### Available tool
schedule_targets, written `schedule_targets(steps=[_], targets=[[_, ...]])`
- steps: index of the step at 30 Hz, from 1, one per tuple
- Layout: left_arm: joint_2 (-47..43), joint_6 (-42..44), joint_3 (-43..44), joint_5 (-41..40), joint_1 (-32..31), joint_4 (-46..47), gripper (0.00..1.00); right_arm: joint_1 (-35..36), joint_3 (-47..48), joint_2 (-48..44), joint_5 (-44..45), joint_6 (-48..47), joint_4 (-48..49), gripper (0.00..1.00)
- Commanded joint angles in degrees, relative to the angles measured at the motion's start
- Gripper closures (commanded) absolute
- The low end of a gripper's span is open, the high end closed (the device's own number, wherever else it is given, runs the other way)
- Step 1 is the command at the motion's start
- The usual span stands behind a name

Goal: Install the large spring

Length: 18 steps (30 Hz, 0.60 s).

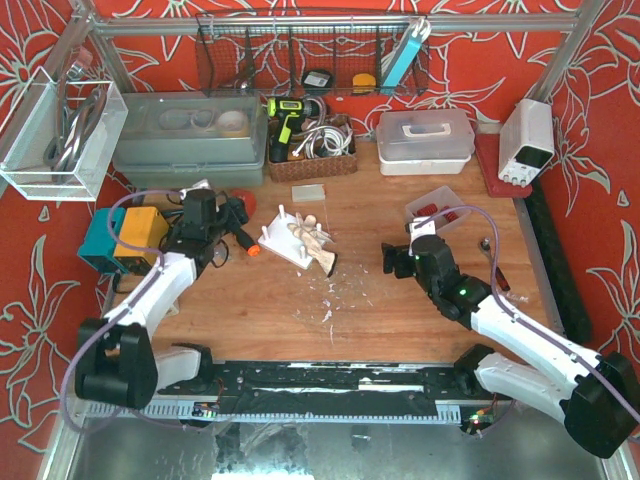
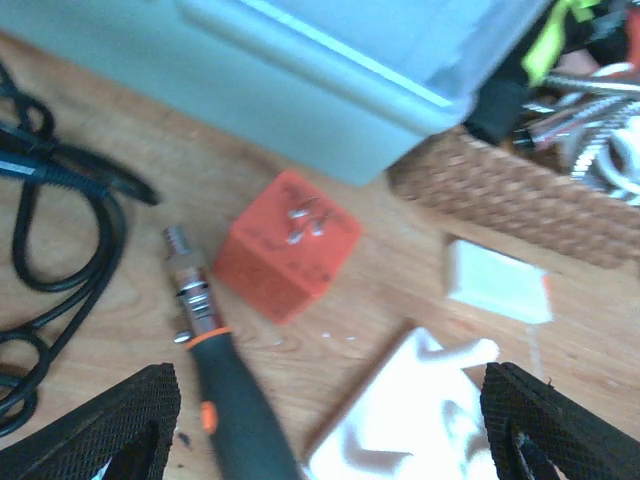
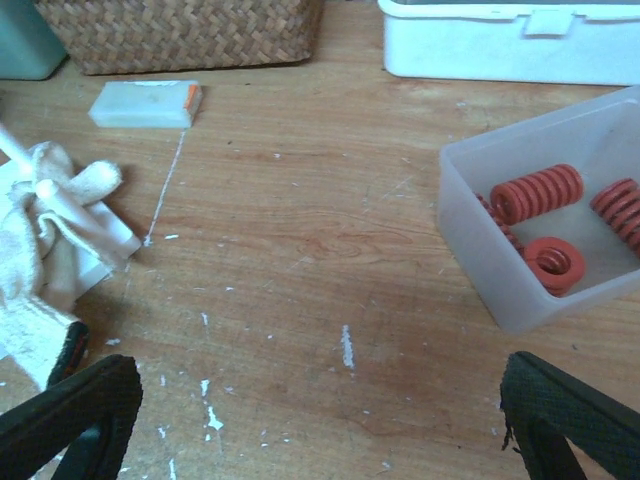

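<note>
Next, my right gripper shifts to the left in the top view and down onto the glove's dark-edged cuff (image 1: 327,260) (image 3: 42,338), because the glove lies across the pegged fixture.
Several red springs (image 3: 538,194) lie in a clear plastic bin (image 3: 490,270) on the right of the table; the bin also shows in the top view (image 1: 443,209). A white pegged fixture (image 1: 297,238) stands mid-table and shows in the left wrist view (image 2: 410,420) and the right wrist view (image 3: 55,215). My left gripper (image 1: 222,222) is open and empty, just left of the fixture. My right gripper (image 1: 398,258) is open and empty over bare wood, between the fixture and the bin.
An orange-tipped screwdriver (image 2: 215,370) and an orange block (image 2: 287,246) lie by the left gripper, with black cables (image 2: 50,230) at left. A wicker basket (image 1: 311,150), grey tote (image 1: 190,140), white lidded box (image 1: 425,140) and power supply (image 1: 527,140) line the back.
</note>
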Motion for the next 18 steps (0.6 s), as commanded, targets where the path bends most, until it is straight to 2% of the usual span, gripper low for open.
schedule_targets(steps=[1, 4, 5, 6, 12, 18], targets=[[-6.6, 7.4, -1.8, 7.0, -1.6, -0.6, 0.16, 0.4, 1.0, 0.6, -4.3, -1.2, 2.0, 0.03], [-10.9, 8.3, -3.6, 9.9, -5.0, 0.3, 0.10, 0.4, 0.9, 1.7, -8.6, -1.9, 3.6, 0.06], [-12.0, 7.9, -4.3, 10.5, -6.5, 0.6, 0.02, 0.4, 0.9, 2.0, -10.0, -2.1, 4.0, 0.07], [-13.0, 7.3, -4.9, 11.0, -8.5, 1.0, 0.00, 0.4, 0.8, 2.4, -11.1, -2.3, 4.7, 0.10], [-13.5, 9.6, -6.4, 9.3, -21.3, 7.6, 0.00, 0.6, 1.1, 5.8, -19.2, -3.4, 8.1, 0.29], [-12.1, 11.5, -11.2, 8.5, -23.8, 20.3, 0.00, 1.6, 3.5, 10.3, -24.6, -5.0, 9.6, 0.47]])
